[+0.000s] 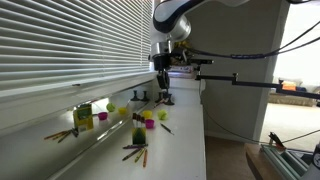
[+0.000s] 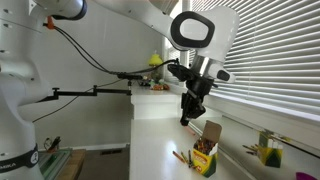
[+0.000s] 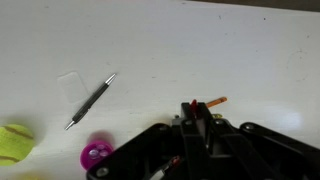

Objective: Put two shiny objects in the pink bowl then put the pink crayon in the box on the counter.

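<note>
The crayon carton stands open nearer the blinds, so the robot should move its gripper toward the blinds while turning it, then lower it over the carton's opening (image 2: 206, 147) and let go of the pink crayon.
In the wrist view my gripper (image 3: 194, 108) is shut, and the reddish-pink tip of the pink crayon (image 3: 194, 102) pokes out between its fingertips. It hangs well above the white counter (image 3: 160, 40). A shiny metal pen (image 3: 92, 101) lies on the counter to the left. A small pink bowl (image 3: 96, 155) sits at the lower left edge. In both exterior views the gripper (image 1: 163, 92) (image 2: 187, 118) points down over the counter. The yellow-green box (image 1: 83, 117) stands near the window blinds among small cups.
An orange crayon (image 3: 216, 102) lies just beyond the fingertips. A yellow-green round thing (image 3: 14, 143) sits at the left edge. A dark green crayon carton (image 2: 205, 158) with loose crayons beside it stands on the counter. Blinds (image 1: 60, 50) run along one side.
</note>
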{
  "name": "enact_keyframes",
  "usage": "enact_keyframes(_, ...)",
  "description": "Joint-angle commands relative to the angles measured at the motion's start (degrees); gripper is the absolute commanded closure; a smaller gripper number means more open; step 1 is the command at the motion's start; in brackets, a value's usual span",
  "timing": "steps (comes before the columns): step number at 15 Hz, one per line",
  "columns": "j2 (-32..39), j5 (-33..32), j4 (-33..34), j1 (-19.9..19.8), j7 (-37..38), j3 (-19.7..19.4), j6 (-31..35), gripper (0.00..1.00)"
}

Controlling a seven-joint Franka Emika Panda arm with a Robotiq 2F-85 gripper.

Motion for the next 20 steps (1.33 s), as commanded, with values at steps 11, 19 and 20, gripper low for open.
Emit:
enact_keyframes(11, 17.49, 12.79, 22.71, -1.25, 15.4, -1.22, -10.03, 0.98)
enact_keyframes(19, 23.05, 16.16, 29.22, -2.91, 20.41, -0.88, -12.23, 0.98)
enact_keyframes(20, 23.68, 16.49, 29.93, -3.05, 20.91, -0.81, -12.53, 0.98)
